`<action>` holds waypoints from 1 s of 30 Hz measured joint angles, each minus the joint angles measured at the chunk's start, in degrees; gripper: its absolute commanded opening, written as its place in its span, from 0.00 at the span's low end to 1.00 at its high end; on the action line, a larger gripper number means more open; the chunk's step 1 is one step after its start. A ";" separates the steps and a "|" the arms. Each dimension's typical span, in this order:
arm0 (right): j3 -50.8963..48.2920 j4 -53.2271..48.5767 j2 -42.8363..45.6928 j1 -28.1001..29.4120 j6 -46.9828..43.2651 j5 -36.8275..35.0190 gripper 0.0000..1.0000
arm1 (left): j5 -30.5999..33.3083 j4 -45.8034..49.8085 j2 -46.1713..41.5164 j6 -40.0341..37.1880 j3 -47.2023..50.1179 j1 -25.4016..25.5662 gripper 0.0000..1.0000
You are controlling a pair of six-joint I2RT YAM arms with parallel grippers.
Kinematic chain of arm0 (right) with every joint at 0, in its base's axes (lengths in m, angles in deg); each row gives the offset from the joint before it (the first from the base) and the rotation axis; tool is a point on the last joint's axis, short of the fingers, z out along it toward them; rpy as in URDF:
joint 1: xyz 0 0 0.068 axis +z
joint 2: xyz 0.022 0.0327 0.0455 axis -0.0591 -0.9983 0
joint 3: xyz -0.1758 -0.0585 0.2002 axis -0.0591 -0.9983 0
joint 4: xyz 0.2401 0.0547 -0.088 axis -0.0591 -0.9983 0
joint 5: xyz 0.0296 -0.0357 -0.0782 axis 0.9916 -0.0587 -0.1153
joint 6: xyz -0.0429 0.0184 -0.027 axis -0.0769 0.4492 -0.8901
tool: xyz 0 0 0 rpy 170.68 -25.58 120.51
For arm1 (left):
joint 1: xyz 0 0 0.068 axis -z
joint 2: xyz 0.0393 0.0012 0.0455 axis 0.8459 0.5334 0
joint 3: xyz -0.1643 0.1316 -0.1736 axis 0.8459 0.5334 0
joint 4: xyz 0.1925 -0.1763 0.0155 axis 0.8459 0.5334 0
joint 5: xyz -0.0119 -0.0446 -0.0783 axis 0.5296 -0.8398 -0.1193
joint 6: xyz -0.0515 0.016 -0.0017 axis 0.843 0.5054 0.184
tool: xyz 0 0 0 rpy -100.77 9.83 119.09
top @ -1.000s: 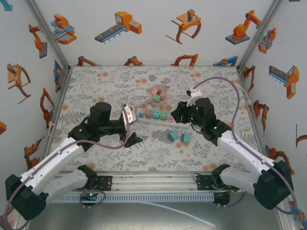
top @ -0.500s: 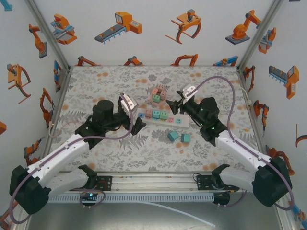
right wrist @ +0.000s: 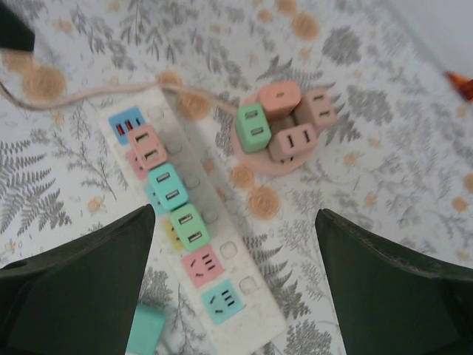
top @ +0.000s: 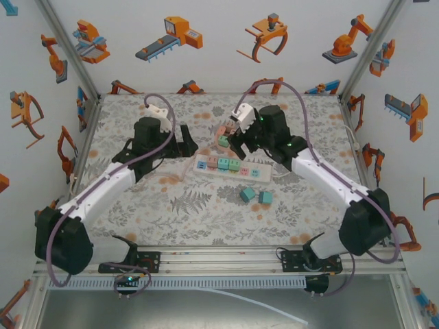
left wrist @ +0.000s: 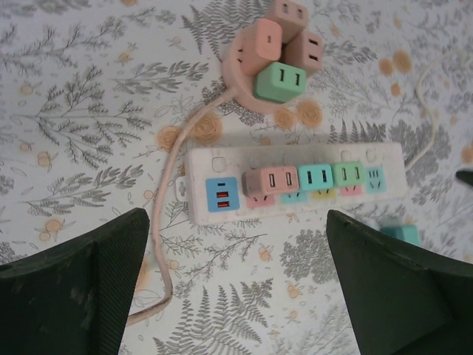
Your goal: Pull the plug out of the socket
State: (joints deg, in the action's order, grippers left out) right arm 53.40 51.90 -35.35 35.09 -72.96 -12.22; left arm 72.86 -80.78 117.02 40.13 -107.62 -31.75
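Observation:
My right gripper needs to move down and back and turn so its fingers go on both sides of the green plug point(top: 234, 165) point(right wrist: 191, 226), because the plug is below the open fingers and closer to my base.
A white power strip point(top: 230, 166) lies mid-table with three plugs in a row on it: pink point(left wrist: 270, 180), teal point(left wrist: 315, 177) and green point(left wrist: 348, 173). In the right wrist view the same plugs are the pink point(right wrist: 148, 147), the teal point(right wrist: 168, 186) and the green point(right wrist: 189, 225), with two bare sockets point(right wrist: 201, 266) beyond them. My left gripper point(top: 184, 145) hovers by the strip's left end, open, nothing between its fingers point(left wrist: 74, 288). My right gripper point(top: 236, 142) hangs over the strip's far side, open and empty, its fingers point(right wrist: 399, 288) wide apart.
A pink power hub fitted with several plugs sits just behind the strip. Two loose teal plugs point(top: 255, 196) lie in front of it. The hub's pinkish cable point(left wrist: 166, 214) curls past the strip's left end. Printed walls close in the table.
Both arms swung from the near side toward the back of the table, over the strip and hub. The right gripper's jaws spread wider; the left stayed open.

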 measured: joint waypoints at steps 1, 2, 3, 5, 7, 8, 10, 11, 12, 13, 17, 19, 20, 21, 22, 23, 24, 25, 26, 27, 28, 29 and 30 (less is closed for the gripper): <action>1.44 -2.29 -2.05 0.00 0.04 0.00 0.80 | -0.92 1.22 1.62 1.57 -1.33 -0.92 0.97; 2.84 -4.44 -4.11 0.00 0.20 0.00 0.80 | -2.16 2.75 3.41 2.84 -2.84 -1.68 0.97; 3.85 -5.90 -5.70 0.00 0.31 0.02 0.80 | -3.13 3.89 4.90 3.61 -3.96 -2.14 0.97; 6.05 -8.94 -9.53 0.00 0.44 0.00 0.80 | -5.25 5.81 7.93 4.72 -5.84 -2.78 0.97; 6.97 -10.51 -12.13 0.00 0.44 0.00 0.79 | -6.80 6.69 10.10 5.35 -6.29 -2.89 0.97; 7.06 -11.10 -13.33 0.00 0.44 0.00 0.79 | -7.39 7.19 11.04 5.62 -6.29 -2.86 0.97; 7.06 -11.93 -15.02 0.00 0.44 0.02 0.79 | -8.35 8.13 12.66 5.92 -6.29 -2.84 0.97; 7.06 -12.00 -15.80 0.00 0.44 0.20 0.79 | -8.63 8.55 13.49 5.95 -6.32 -2.84 0.98; 7.04 -11.98 -16.33 0.00 0.44 0.39 0.78 | -8.63 8.92 14.21 5.97 -6.34 -2.86 0.99; 7.02 -11.89 -16.81 0.00 0.46 0.76 0.77 | -8.55 9.53 15.10 6.03 -6.54 -2.86 0.99; 5.84 -10.19 -17.20 0.00 0.28 2.75 0.71 | -6.51 13.16 19.52 7.17 -9.35 -2.84 0.92; 4.61 -8.74 -17.20 0.00 -0.28 3.58 0.71 | -5.66 14.71 21.70 7.50 -10.99 -2.80 0.88; 3.87 -8.02 -17.20 0.00 -0.90 4.04 0.69 | -5.27 15.32 22.71 7.61 -11.69 -2.73 0.86; 3.21 -7.52 -17.20 0.00 -1.62 4.42 0.68 | -5.01 15.91 23.50 7.67 -12.28 -2.62 0.85; 2.25 -6.78 -17.20 0.00 -2.56 4.83 0.67 | -4.76 16.37 24.28 7.69 -12.79 -2.40 0.83; 1.18 -5.99 -17.20 0.00 -3.52 5.35 0.65 | -4.59 16.85 25.03 7.72 -13.29 -2.10 0.80; 0.13 -5.20 -17.20 0.00 -4.50 5.84 0.63 | -4.44 17.14 25.57 7.74 -13.60 -1.81 0.78; -0.79 -4.63 -17.20 0.00 -5.42 6.21 0.61 | -4.33 17.44 26.08 7.80 -13.88 -1.51 0.76; -1.84 -3.93 -17.20 0.00 -6.45 6.69 0.58 | -4.09 17.79 26.60 7.91 -14.16 -1.16 0.73; -2.71 -3.32 -17.20 0.00 -7.21 7.13 0.56 | -3.98 17.94 26.95 7.98 -14.32 -0.87 0.72; -3.61 -2.54 -17.18 0.00 -7.89 7.56 0.54 | -3.93 18.12 27.30 8.02 -14.45 -0.63 0.72; -4.26 -1.88 -17.16 0.00 -8.66 7.80 0.52 | -3.89 18.29 27.69 8.04 -14.62 -0.44 0.71; -4.63 -1.27 -16.94 0.00 -9.16 8.04 0.51 | -3.82 18.38 28.04 8.09 -14.78 -0.33 0.69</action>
State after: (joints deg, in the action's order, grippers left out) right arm 48.76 50.63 -52.29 35.09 -82.12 -4.18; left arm 69.03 -62.40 145.07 48.22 -122.40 -32.07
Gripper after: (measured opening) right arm 0.532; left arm 0.714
